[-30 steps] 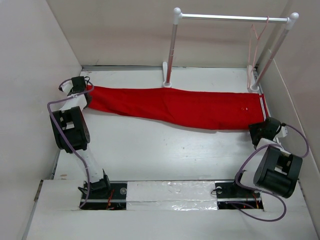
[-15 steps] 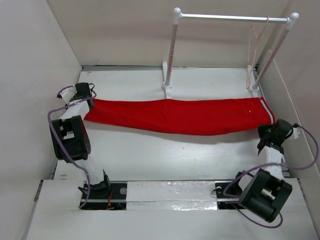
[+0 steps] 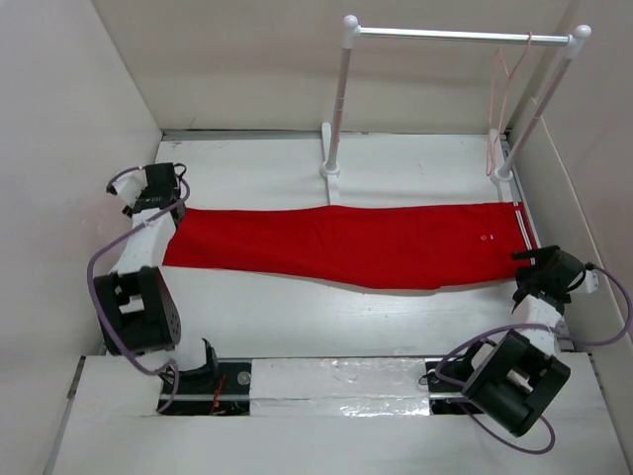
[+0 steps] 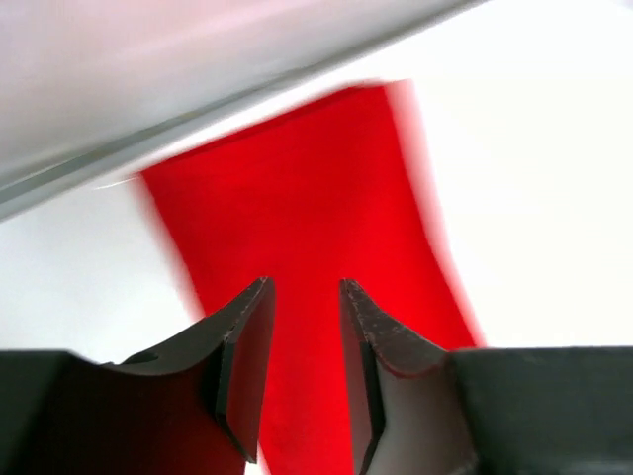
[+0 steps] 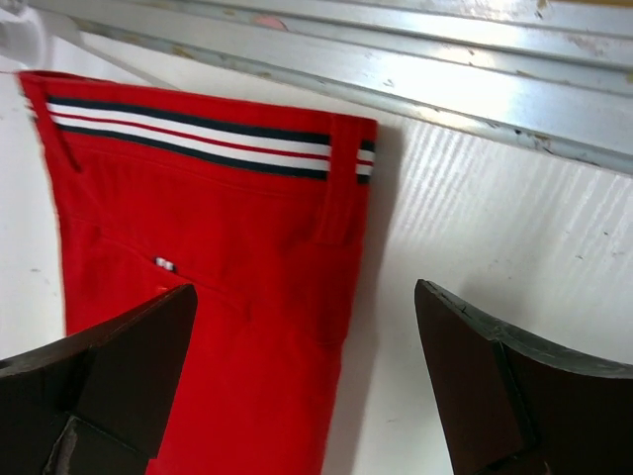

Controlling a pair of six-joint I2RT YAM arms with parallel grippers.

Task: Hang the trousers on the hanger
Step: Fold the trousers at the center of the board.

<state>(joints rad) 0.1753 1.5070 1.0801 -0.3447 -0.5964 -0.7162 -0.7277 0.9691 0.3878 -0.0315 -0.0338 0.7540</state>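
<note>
The cloth edge of the striped waistband's near corner (image 5: 343, 203) runs between the open fingers of my right gripper above it, so they will come down astride that edge and close.
The red trousers (image 3: 346, 242) lie stretched flat across the table, leg ends at the left and the striped waistband (image 5: 198, 139) at the right. My left gripper (image 3: 170, 203) hovers at the leg end. In the left wrist view its jaws (image 4: 304, 284) stand a little apart over the red cloth (image 4: 297, 198), which runs free beneath them. My right gripper (image 3: 534, 259) sits just off the waistband corner. In the right wrist view it (image 5: 306, 289) is wide open above the edge of the trousers (image 5: 198, 228), holding nothing. The pale pink hanger (image 3: 502, 99) hangs from the rack's bar at the far right.
A rack of white posts and a silver bar (image 3: 455, 36) stands at the back, its feet just behind the trousers. Side walls close in on both sides. A metal rail (image 5: 445, 79) runs along the table's right edge near the waistband.
Both grippers have opened and let go of the trousers, which were held taut between them and now lie flat. The right gripper has drawn back off the waistband.
</note>
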